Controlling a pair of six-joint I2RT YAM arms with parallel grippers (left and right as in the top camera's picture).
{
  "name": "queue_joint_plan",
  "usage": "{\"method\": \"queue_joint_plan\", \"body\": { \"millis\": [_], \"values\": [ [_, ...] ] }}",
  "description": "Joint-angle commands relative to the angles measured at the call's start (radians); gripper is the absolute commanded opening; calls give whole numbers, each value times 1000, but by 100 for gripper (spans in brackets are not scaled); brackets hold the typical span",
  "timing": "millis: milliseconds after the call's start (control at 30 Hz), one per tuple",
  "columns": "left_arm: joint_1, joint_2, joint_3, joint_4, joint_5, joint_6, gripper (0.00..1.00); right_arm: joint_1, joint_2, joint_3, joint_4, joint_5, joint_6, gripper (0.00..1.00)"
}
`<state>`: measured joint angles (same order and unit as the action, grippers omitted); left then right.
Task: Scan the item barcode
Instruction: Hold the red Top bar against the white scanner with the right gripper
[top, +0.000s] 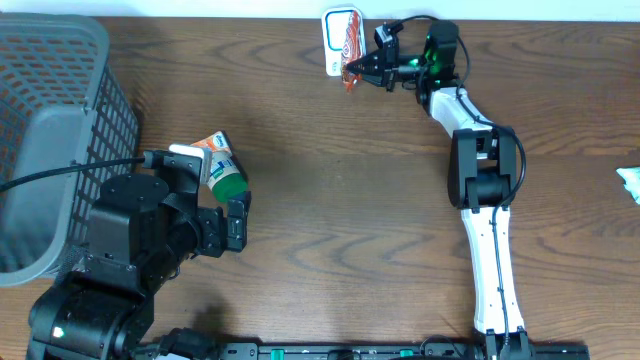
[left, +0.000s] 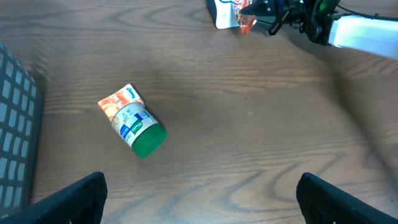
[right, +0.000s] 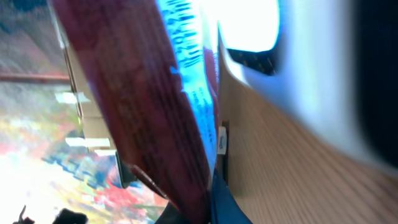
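Clear wood by the white item (top: 600, 164) lies right of my right gripper in the overhead view. Next my right gripper lifts, swings there and lowers to release the packet.
A red snack packet (top: 342, 38) is held over a white scanner at the table's far edge, and my right gripper (top: 366, 66) is shut on the packet's lower end. In the right wrist view the packet (right: 143, 106) fills the frame, blurred and dark red with a blue-printed strip, pinched at my right gripper (right: 208, 202). I can make out no barcode on it. My left gripper (left: 199, 199) hangs open over bare wood with nothing between its fingers. Ahead of it to the left, a green-capped bottle (left: 134, 121) lies on its side. A white scanner shows at the table's far edge.
A grey mesh basket (top: 60, 110) stands at the left edge of the table, close to the left arm. The green-capped bottle (top: 222, 172) lies just right of that arm. Something white (top: 630, 180) sits at the far right edge.
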<state>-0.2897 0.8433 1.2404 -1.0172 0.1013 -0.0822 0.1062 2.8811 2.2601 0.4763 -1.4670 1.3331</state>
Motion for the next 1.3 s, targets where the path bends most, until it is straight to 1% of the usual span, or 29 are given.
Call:
{"method": "queue_joint_plan", "body": {
  "millis": [0, 167, 267, 400, 467, 700, 733, 833, 967, 1067, 1133, 1200, 1267],
  "values": [
    [3, -2, 11, 0, -9, -2, 98, 24, 0, 21, -10, -59, 17, 1],
    [3, -2, 11, 0, -9, -2, 98, 31, 0, 21, -35, -91, 16, 1],
    [3, -2, 11, 0, -9, -2, 98, 28, 1, 21, -80, -88, 12, 1],
    [3, -2, 11, 0, -9, -2, 98, 5, 6, 18, -208, -66, -14, 1],
    [3, -2, 11, 0, -9, -2, 98, -4, 18, 18, -239, -56, -9, 1],
    [3, -2, 11, 0, -9, -2, 98, -27, 67, 16, -272, -15, 107, 1],
    [3, -2, 11, 0, -9, -2, 98, -27, 67, 16, -271, -7, 109, 1],
    [3, -2, 11, 0, -9, -2, 98, -27, 67, 16, -233, 8, 192, 1],
    [3, -2, 11, 0, -9, -2, 98, -27, 66, 16, -223, 29, 253, 1],
    [3, -2, 11, 0, -9, -2, 98, -28, 66, 16, -131, 28, 336, 1],
    [3, -2, 11, 0, -9, -2, 98, -28, 60, 16, 7, 21, 405, 1],
    [3, -2, 11, 0, -9, -2, 98, -28, 46, 16, 195, 18, 540, 2],
    [3, -2, 11, 0, -9, -2, 98, -28, 25, 16, 437, 26, 719, 2]
  ]
}}
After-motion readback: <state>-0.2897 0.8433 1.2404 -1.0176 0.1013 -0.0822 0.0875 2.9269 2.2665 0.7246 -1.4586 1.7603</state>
